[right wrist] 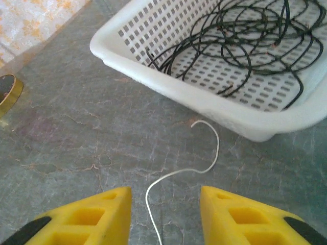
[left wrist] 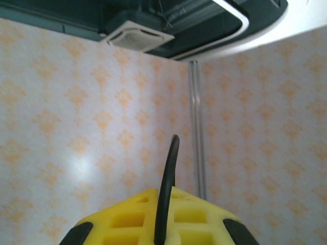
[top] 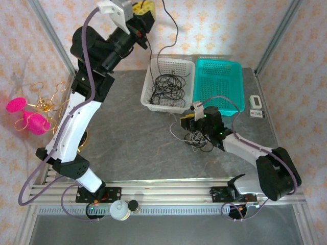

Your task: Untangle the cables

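I will next lower my left gripper and tip its fingers down over the white basket (top: pixel 148 91) to release the black cable (top: pixel 173 28) there, since the other black coils are already inside.
High at the back, my left gripper (top: pixel 143 9) is shut on a black cable (top: pixel 173 28), which hangs down into the white basket (top: pixel 148 91). In the left wrist view the black cable (left wrist: pixel 167 178) stands up between the closed yellow fingers (left wrist: pixel 127 219). More black cable coils (top: pixel 168 86) lie in that basket. My right gripper (top: pixel 187 124) hovers low over a black-and-white tangle (top: pixel 198 140) on the table. Its jaws are open, and a thin white cable (right wrist: pixel 207 166) lies loose on the table between the fingers (right wrist: pixel 97 217), with the right gripper (right wrist: pixel 164 199) touching nothing.
A teal basket (top: pixel 218 81) stands right of the white basket (right wrist: pixel 153 56), whose black coils (right wrist: pixel 245 46) lie close ahead of the right gripper. A small white device (top: pixel 256 105) lies at the far right. A pink and gold wire ornament (top: pixel 36 109) sits left. A gold-rimmed disc (right wrist: pixel 7 89) lies left.
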